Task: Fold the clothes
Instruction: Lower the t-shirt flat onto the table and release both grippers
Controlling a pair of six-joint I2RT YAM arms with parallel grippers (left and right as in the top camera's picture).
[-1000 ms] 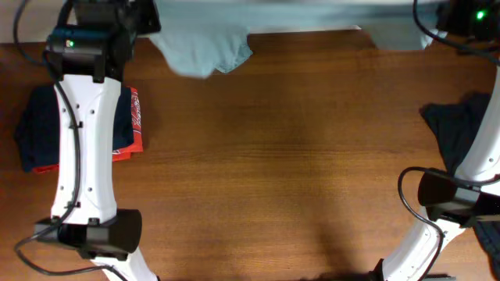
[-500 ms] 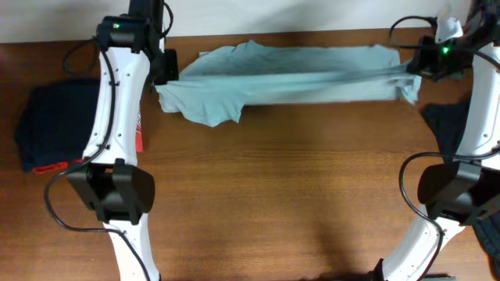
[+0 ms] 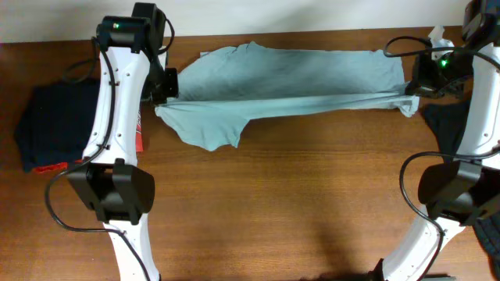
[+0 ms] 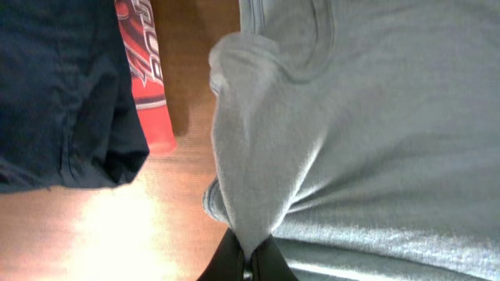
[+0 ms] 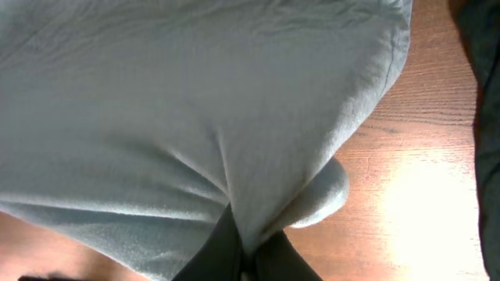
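The T-shirt's pinched end will come down onto the wood [image 3: 166, 158] next, as the robot's left gripper lowers and draws back.
The pale grey-blue T-shirt [image 3: 289, 74] is stretched taut across the far part of the table between my two grippers, with one sleeve [image 3: 207, 129] hanging toward me at the left. My left gripper [image 3: 166, 87] is shut on its left end; the left wrist view shows cloth [image 4: 312, 140] pinched between the black fingers [image 4: 248, 261]. My right gripper [image 3: 412, 87] is shut on its right end; the right wrist view shows cloth [image 5: 195, 117] bunched into the fingers [image 5: 248, 254].
A folded navy and red stack [image 3: 55, 129] lies at the left edge, also in the left wrist view [image 4: 70, 94]. A dark loose garment [image 3: 453, 129] lies at the right edge. The wooden table [image 3: 273, 211] extends toward the front.
Both grippers carried the shirt from beyond the far edge down onto the table. In the last half second they moved a little nearer, and the shirt spread out flatter behind the taut fold.
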